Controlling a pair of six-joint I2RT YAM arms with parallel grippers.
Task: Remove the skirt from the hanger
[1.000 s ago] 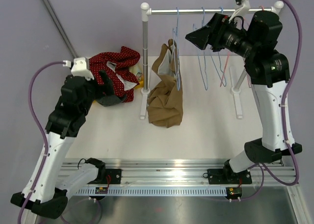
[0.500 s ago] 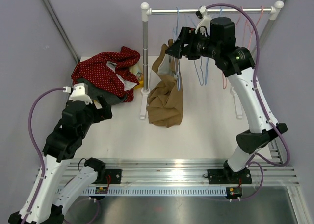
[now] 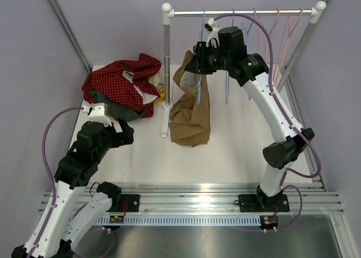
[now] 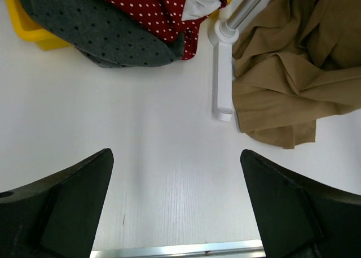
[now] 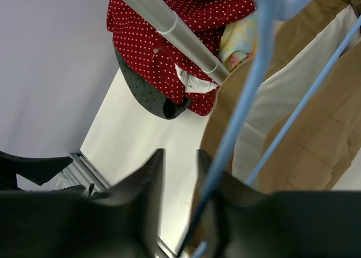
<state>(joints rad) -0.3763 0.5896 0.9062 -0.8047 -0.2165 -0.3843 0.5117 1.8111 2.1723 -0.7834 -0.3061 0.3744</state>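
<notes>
The near side of the skirt hangs to the right of my left gripper in the top view, so I swing my left gripper that way onto it next. My right gripper is at the hanger.
The tan skirt [image 3: 190, 114] hangs from a light-blue hanger [image 3: 200, 83] on the rail, its lower part bunched on the white table; it also shows in the left wrist view [image 4: 287, 88] and the right wrist view [image 5: 304, 151]. My right gripper [image 3: 193, 59] is at the skirt's top, beside the hanger. In its own view the right gripper [image 5: 179, 162] is blurred; its jaws stand a narrow gap apart with table, hanger wire and tan skirt showing between them. The hanger's blue wire [image 5: 248, 94] crosses in front of one finger. My left gripper [image 4: 176, 201] is wide open and empty, low over the table at front left [image 3: 125, 135].
A red polka-dot garment [image 3: 121, 80] and a grey one [image 4: 96, 32] lie heaped over a yellow bin [image 4: 39, 38] at back left. The white rack's post [image 3: 166, 60] and foot [image 4: 223, 83] stand beside the skirt. Several bare hangers [image 3: 282, 38] hang further right on the rail [image 3: 242, 12].
The right arm swung left along the rail to the skirt's hanger and its jaws narrowed. The left arm drew back from the clothes pile toward the table's front, still open.
</notes>
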